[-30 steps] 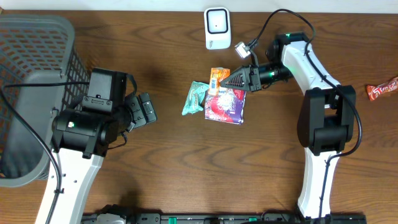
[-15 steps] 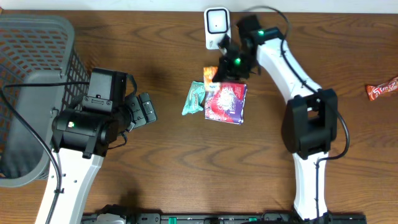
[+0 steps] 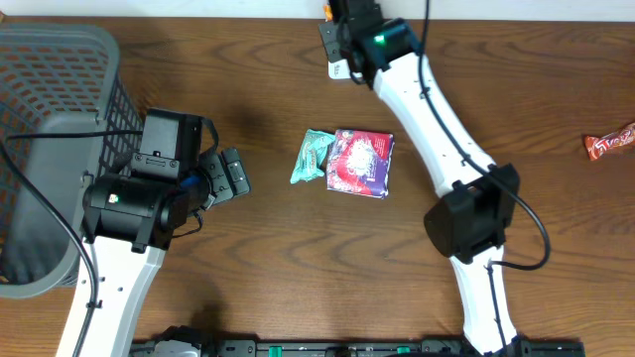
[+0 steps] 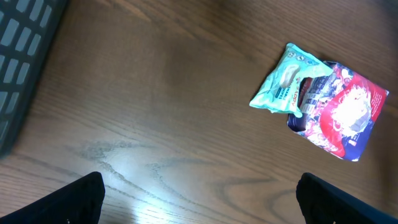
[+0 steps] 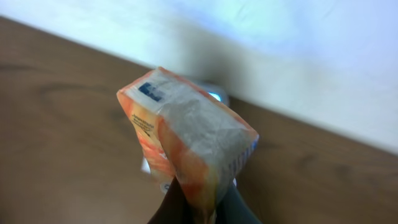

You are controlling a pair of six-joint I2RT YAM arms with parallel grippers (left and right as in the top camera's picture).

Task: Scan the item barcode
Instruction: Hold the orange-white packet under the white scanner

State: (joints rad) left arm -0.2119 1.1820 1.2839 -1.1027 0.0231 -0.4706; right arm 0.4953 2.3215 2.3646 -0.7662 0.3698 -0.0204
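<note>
The red snack has bare wood all around it, so my right gripper will next swing to the right in the overhead view from the scanner, taking the packet beside that snack.
An orange and white snack packet point(image 5: 186, 134) fills the right wrist view, pinched at its lower edge by my right gripper point(image 5: 199, 208), which is shut on it. Behind the packet shows a sliver of the white barcode scanner point(image 5: 146, 167). In the overhead view the right gripper point(image 3: 335, 25) is at the table's far edge, over the scanner point(image 3: 337, 67), which the arm mostly hides; only an orange corner of the packet point(image 3: 325, 12) shows. My left gripper point(image 3: 233, 174) hovers open at left of centre, with bare wood between its fingers point(image 4: 81, 199).
A teal packet point(image 3: 313, 156) and a purple-red packet point(image 3: 362, 162) lie side by side at the table's centre, also in the left wrist view point(image 4: 289, 84). A red snack point(image 3: 607, 144) lies at the right edge. A grey basket point(image 3: 50, 149) stands at the left.
My right arm has carried the orange packet from beside the centre pile up to the scanner at the far edge. The left arm has not moved.
</note>
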